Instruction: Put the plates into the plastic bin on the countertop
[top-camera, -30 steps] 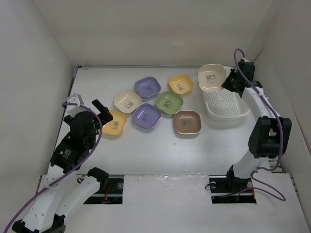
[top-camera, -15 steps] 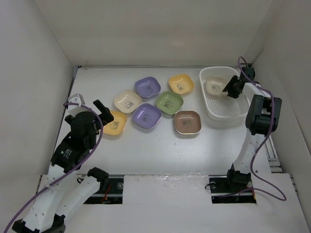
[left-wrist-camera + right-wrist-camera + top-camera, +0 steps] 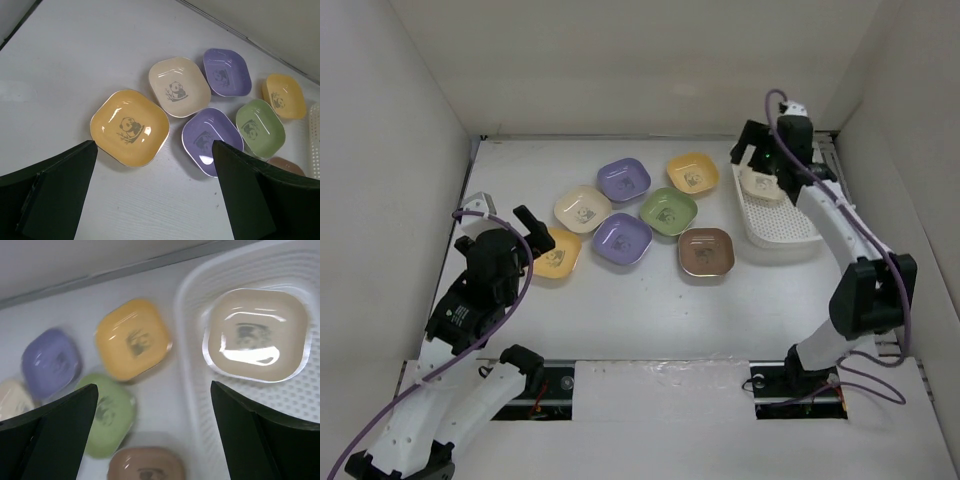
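The brown plate's edge (image 3: pixel 682 260) facing the nearer purple plate has bare tabletop beside it, so my right gripper should come back from the bin (image 3: pixel 790 225) and down onto that edge.
Several plates lie on the countertop (image 3: pixel 650 300): yellow-orange (image 3: pixel 555 252), cream (image 3: pixel 582 208), two purple (image 3: pixel 623 179) (image 3: pixel 622 240), green (image 3: pixel 667 211), yellow (image 3: pixel 692 173) and brown (image 3: pixel 706 251). Another cream plate (image 3: pixel 257 334) lies flat in the far end of the plastic bin (image 3: pixel 790 225). My right gripper (image 3: pixel 757 160) hangs open and empty above the bin's left rim (image 3: pixel 190 340). My left gripper (image 3: pixel 532 235) is open and empty, just short of the yellow-orange plate (image 3: pixel 130 127).
White walls close off the left, back and right. The bin sits against the right wall. In the left wrist view the cream (image 3: pixel 179 87), purple (image 3: pixel 212 141) and green (image 3: pixel 260 127) plates lie close together beyond the yellow-orange one.
My right gripper has opened and let the cream plate go into the bin, then risen and swung left over the bin's rim. The left arm has not moved.
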Controlling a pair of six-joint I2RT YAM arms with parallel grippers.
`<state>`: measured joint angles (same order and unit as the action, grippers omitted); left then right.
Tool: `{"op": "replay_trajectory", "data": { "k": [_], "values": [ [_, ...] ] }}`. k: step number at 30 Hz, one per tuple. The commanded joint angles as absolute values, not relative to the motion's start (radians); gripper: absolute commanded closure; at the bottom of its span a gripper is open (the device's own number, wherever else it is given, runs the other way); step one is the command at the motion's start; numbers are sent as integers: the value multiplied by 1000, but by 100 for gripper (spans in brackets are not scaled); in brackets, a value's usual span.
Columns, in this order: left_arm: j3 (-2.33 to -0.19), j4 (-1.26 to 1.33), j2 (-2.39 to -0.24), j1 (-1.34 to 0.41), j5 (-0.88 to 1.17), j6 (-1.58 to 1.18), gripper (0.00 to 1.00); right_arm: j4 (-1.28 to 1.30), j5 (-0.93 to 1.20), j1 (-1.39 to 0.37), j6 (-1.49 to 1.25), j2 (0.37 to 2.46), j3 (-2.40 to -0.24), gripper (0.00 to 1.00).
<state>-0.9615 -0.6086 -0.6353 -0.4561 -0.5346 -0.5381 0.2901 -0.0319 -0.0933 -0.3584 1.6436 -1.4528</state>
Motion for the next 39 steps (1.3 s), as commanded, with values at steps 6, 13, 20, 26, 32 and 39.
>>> {"op": "replay_trajectory", "data": {
  "k": [6,13,20,26,32,39],
  "values": [
    [-957,-557,-641,-453,-526,-523,0,247,-130,-475,-295,1497,-1103,4],
    [-957,-557,-641,-453,-517,-523,0,244,-232,-676,-350,1528,-1017,10],
    [-957,-557,-621,-453,-526,-523,0,203,-242,-735,-380,1626,-974,18],
    [-957,-557,-621,-453,-535,-523,0,170,-223,-744,-403,1660,-937,33],
    [-957,-557,-621,-453,-535,-523,0,161,-219,-799,-422,1660,-916,76],
    [-957,-557,-612,-453,-535,-523,0,290,-259,-903,-471,1525,-873,100]
  ]
}}
